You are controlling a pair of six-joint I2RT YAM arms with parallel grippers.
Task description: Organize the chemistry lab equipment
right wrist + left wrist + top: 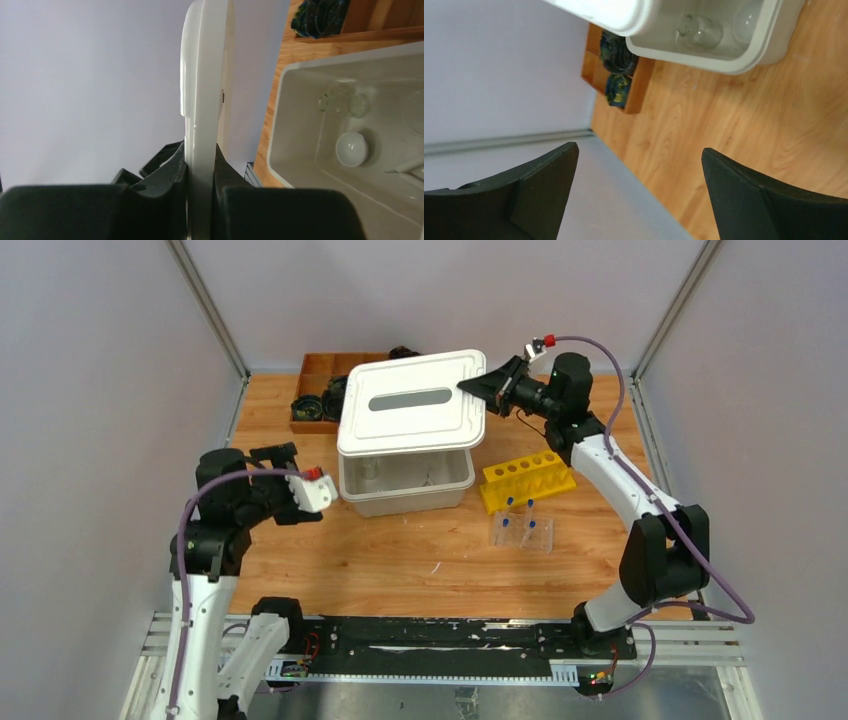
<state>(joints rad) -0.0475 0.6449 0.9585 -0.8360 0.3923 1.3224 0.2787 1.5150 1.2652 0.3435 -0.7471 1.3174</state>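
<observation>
I will next move my right gripper back and lower the white bin lid over the bin's rim to let go of it, because the bin's near part is uncovered.
My right gripper (478,386) is shut on the right edge of a white bin lid (412,400) and holds it lifted above the open white bin (405,498). In the right wrist view the lid (202,75) stands edge-on between my right gripper's jaws (200,155). Inside the bin lie small clear beakers (340,100) and a white bowl (351,148). The beakers also show in the left wrist view (699,31). My left gripper (275,452) is open and empty, left of the bin. A yellow rack (527,480) and a clear rack (522,530) with blue-capped tubes stand right of the bin.
A brown wooden divided tray (320,375) with black coiled objects sits at the back left, behind the bin; it also shows in the left wrist view (639,90). Grey walls enclose the table on three sides.
</observation>
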